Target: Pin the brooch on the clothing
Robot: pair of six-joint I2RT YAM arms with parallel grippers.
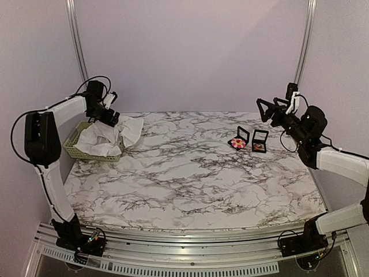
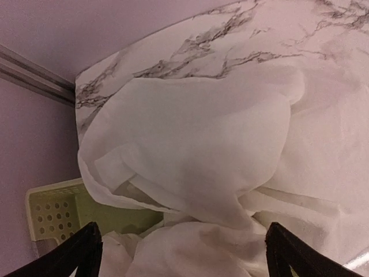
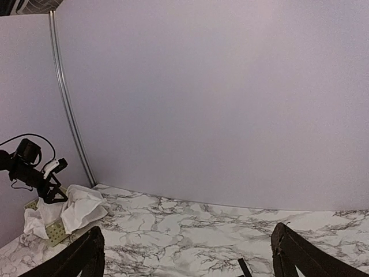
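My left gripper comes down next, fingers open, onto the bunched fold of the clothing in the basket and closes, as the fold is just below.
The clothing is a crumpled white garment heaped in a pale green basket, with a flap spilling onto the marble table. My left gripper hovers just above the heap, open. In the left wrist view its fingers stand wide apart over the white cloth, holding nothing. A pink flower-shaped brooch lies in an open black box at the back right. My right gripper hangs open in the air behind and right of that box, its fingertips wide apart.
A second open black box with a brownish piece stands right of the first. The basket's perforated wall sits near the table's back left corner. The right wrist view shows the wall, the left arm and the cloth.
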